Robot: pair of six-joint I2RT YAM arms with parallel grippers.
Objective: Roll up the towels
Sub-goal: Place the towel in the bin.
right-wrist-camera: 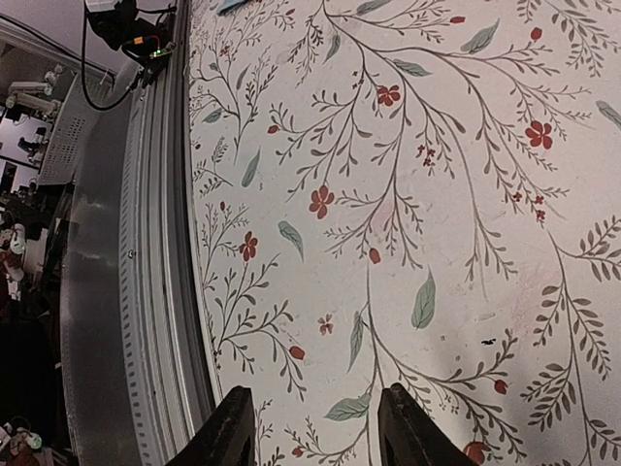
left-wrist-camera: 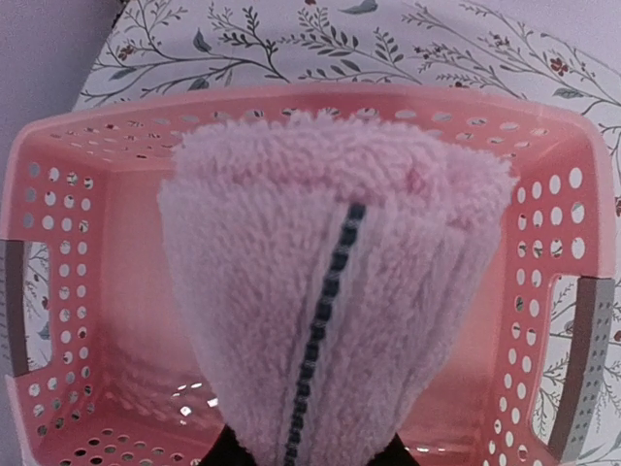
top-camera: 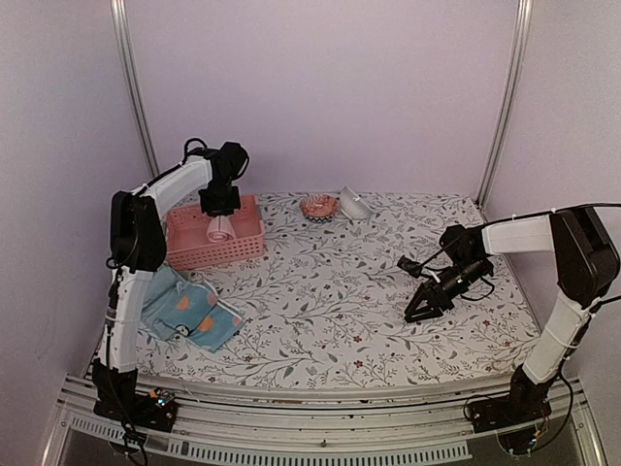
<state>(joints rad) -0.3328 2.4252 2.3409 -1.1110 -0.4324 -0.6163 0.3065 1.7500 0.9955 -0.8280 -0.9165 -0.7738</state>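
Next, my left gripper should move down and to its right in the top view, lower the roll and release it, since the basket's bare end (top-camera: pixel 248 227) (left-wrist-camera: pixel 477 374) lies that way.
A rolled pink towel (left-wrist-camera: pixel 330 291) hangs over the inside of the pink basket (left-wrist-camera: pixel 58 291), and my left gripper (left-wrist-camera: pixel 306 451) is shut on its near end. From above, that gripper (top-camera: pixel 220 206) holds the roll (top-camera: pixel 221 229) just over the basket (top-camera: pixel 247 243). A light blue towel with orange motifs (top-camera: pixel 199 316) lies crumpled at the front left, with a plain pale teal towel (top-camera: pixel 160 289) partly under it. My right gripper (top-camera: pixel 422 313) hovers low over the tablecloth on the right. In the right wrist view it (right-wrist-camera: pixel 315 437) stands open with nothing between its fingers.
A small orange patterned round thing (top-camera: pixel 318 206) and a pale grey object (top-camera: pixel 354 204) sit at the back of the flowered table (top-camera: pixel 330 291). The metal front rail (right-wrist-camera: pixel 146 291) runs close beside the right gripper. Purple walls close in three sides.
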